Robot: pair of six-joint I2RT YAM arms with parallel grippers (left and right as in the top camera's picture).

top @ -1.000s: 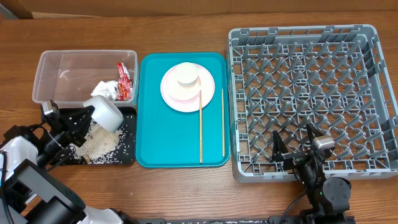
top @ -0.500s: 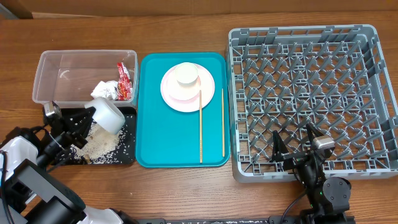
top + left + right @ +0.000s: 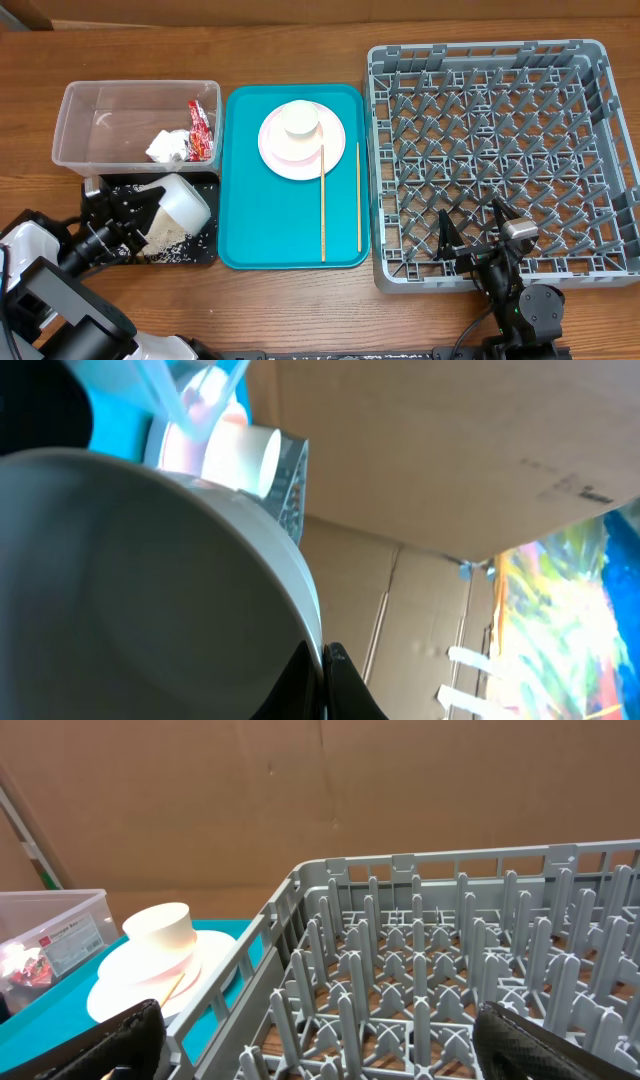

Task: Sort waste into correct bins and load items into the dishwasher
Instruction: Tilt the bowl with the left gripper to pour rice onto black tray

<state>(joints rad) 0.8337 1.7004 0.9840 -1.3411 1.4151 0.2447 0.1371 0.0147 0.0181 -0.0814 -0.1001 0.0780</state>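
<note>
The teal tray's bare near part lies to the right in the overhead view, so my left gripper must swing that way, turning the bowl (image 3: 185,200) upright to release.
My left gripper (image 3: 148,207) is shut on the rim of a white bowl (image 3: 185,200), held tipped on its side over the black tray (image 3: 205,250), where rice grains (image 3: 165,237) lie. In the left wrist view the bowl (image 3: 150,580) fills the lower left of the frame, its rim pinched at my left gripper (image 3: 322,665). The clear tub (image 3: 100,110) holds the red wrapper (image 3: 200,130) and the tissue (image 3: 167,147). A plate (image 3: 325,150) with an upturned cup (image 3: 299,119) sits on the teal tray (image 3: 270,220). My right gripper (image 3: 480,243) stands open over the front edge of the grey dish rack (image 3: 505,150).
Two chopsticks (image 3: 322,205) lie on the teal tray beside the plate. In the right wrist view, rack pegs (image 3: 450,970) stand between my wide-apart fingers (image 3: 130,1040). The plate (image 3: 130,985), cup (image 3: 160,930) and tub (image 3: 50,905) are off to the left.
My left gripper has carried the bowl down and to the right, lower over the black tray, and it now covers part of the rice. The right arm has not moved.
</note>
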